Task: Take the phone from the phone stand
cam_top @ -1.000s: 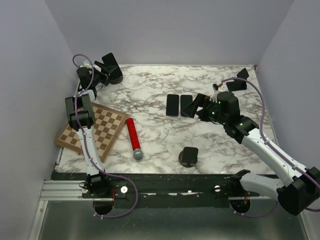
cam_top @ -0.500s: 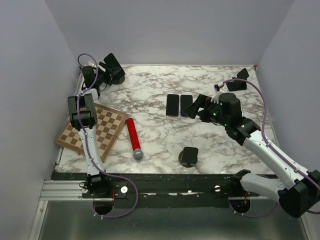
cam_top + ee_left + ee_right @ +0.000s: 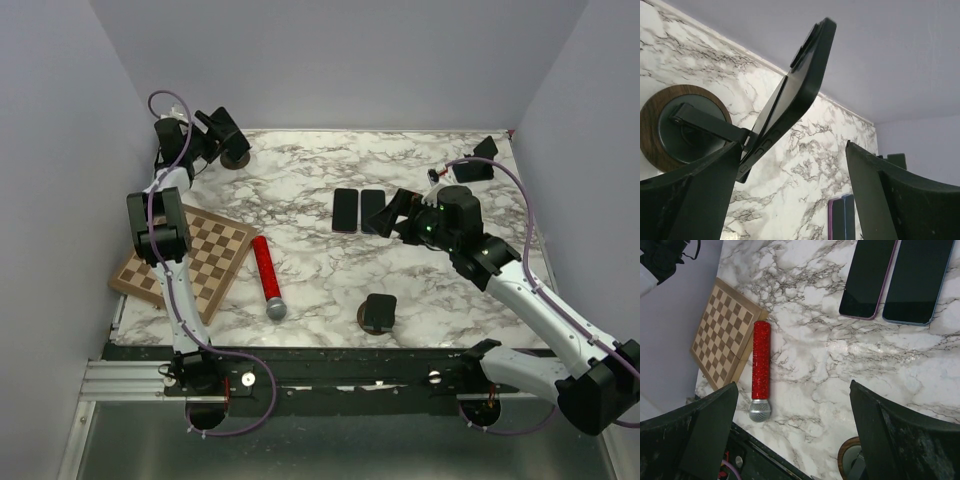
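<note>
My left gripper moves up with a turn next, brings its fingers astride the black phone's side edge and closes, since that edge slants between them.
A phone in a dark case (image 3: 799,85) leans tilted on a phone stand with a round wooden base (image 3: 652,130) at the table's far left corner; the top view shows the phone (image 3: 224,128) and the stand's base (image 3: 236,159) too. My left gripper (image 3: 792,150) is open just in front of the phone. The phone's lower edge lies close to my left finger (image 3: 695,195), and I cannot tell if they touch. From above, my left gripper (image 3: 205,140) is beside the stand. My right gripper (image 3: 794,385) is open and empty above the table's middle (image 3: 395,215).
Two phones (image 3: 358,210) lie flat side by side mid-table and also show in the right wrist view (image 3: 892,280). A red microphone (image 3: 267,278) and a chessboard (image 3: 190,262) lie at the left. Another stand (image 3: 379,313) is near the front edge, and one more (image 3: 474,166) is at the back right.
My left gripper has shifted slightly back toward the phone on the stand at the far left. My right arm has barely moved.
</note>
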Tool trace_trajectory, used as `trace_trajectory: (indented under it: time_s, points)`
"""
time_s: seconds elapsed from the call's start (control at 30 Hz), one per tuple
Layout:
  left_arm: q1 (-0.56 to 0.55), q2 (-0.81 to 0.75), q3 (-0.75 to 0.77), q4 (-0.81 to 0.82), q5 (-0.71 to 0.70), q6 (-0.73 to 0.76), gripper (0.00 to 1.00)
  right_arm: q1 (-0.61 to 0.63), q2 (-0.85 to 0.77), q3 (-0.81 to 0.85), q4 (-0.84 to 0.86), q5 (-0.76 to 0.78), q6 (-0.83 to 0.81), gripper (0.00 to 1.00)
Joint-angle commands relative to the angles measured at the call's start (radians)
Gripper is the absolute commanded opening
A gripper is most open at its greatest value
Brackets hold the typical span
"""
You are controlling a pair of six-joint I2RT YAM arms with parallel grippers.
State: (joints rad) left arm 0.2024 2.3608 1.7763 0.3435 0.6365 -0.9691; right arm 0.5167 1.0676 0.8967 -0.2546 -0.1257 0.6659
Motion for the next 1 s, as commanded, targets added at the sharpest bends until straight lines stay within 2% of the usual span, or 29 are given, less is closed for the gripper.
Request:
trace_trajectory:
  time_s: [0.0, 0.17, 0.33, 0.57, 0.7, 0.97]
  points:
    - [0.029, -0.050, 0.085, -0.116, 0.003, 0.132, 0.91, -0.001, -0.001, -0.002, 0.008, -0.020, -0.006, 1.00]
    - [0.040, 0.004, 0.236, -0.232, 0.031, 0.205, 0.91, -0.002, 0.011, 0.000, 0.015, -0.021, -0.006, 1.00]
    - [0.044, -0.013, 0.236, -0.235, -0.011, 0.274, 0.88, -0.001, 0.023, 0.002, 0.018, -0.028, -0.004, 1.00]
    - [0.044, -0.006, 0.259, -0.249, -0.021, 0.310, 0.69, -0.002, 0.039, 0.014, 0.020, -0.031, -0.008, 1.00]
    - [0.043, 0.007, 0.279, -0.241, -0.001, 0.314, 0.55, -0.002, 0.046, 0.012, 0.021, -0.035, -0.007, 1.00]
    - [0.041, 0.052, 0.352, -0.284, -0.001, 0.325, 0.51, -0.001, 0.043, 0.013, 0.018, -0.034, -0.005, 1.00]
